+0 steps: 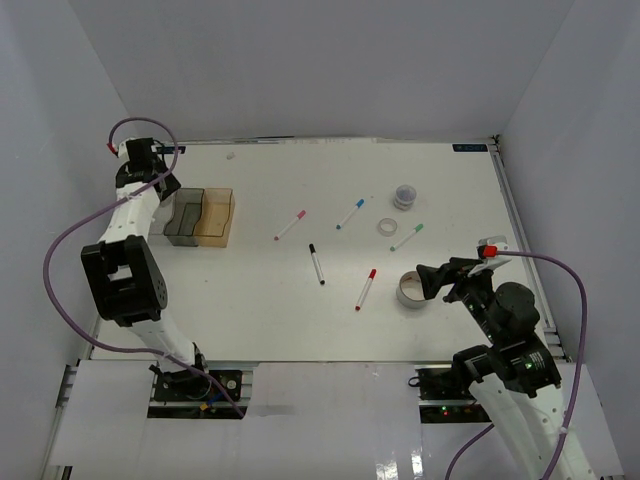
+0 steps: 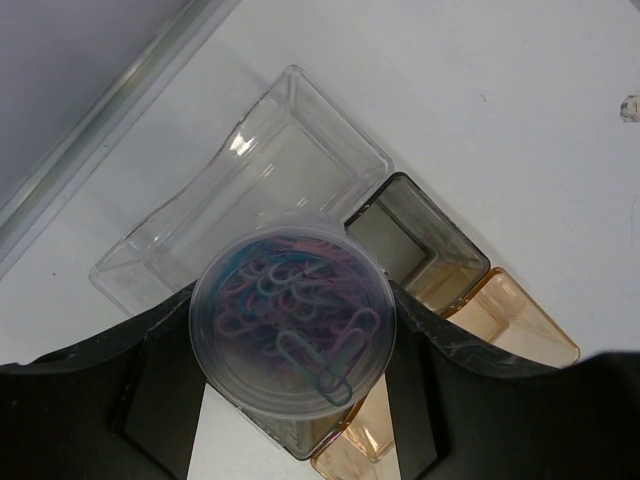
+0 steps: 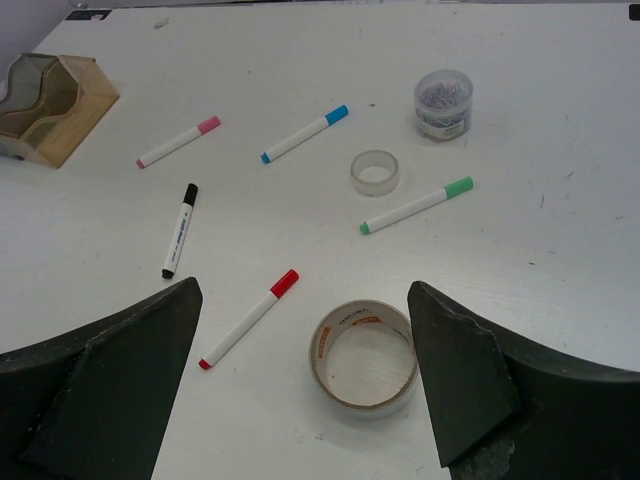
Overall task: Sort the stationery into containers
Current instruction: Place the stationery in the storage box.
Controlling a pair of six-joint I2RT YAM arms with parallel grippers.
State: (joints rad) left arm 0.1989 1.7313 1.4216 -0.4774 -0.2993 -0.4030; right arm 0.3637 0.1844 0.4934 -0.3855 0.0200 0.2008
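The left gripper carries the jar down into the empty clear bin next.
My left gripper (image 2: pixel 292 335) is shut on a clear jar (image 2: pixel 292 310) of coloured paper clips, held above the row of bins: clear (image 2: pixel 250 190), smoky grey (image 2: pixel 420 240) and amber (image 2: pixel 520 320). My right gripper (image 3: pixel 303 300) hangs open over the table, with the large tape roll (image 3: pixel 365 355) lying just inside its right finger and untouched. The red marker (image 3: pixel 248 318) lies beside its left finger. Farther off lie the black (image 3: pixel 180 228), pink (image 3: pixel 180 142), blue (image 3: pixel 305 133) and green (image 3: pixel 417 205) markers, a small tape roll (image 3: pixel 375 172) and a second jar (image 3: pixel 443 103).
The bins stand at the far left of the table (image 1: pixel 300 320), close to the left wall and its raised edge rail (image 2: pixel 100 130). White walls close in the table on three sides. A purple cable (image 1: pixel 60 250) loops beside the left arm.
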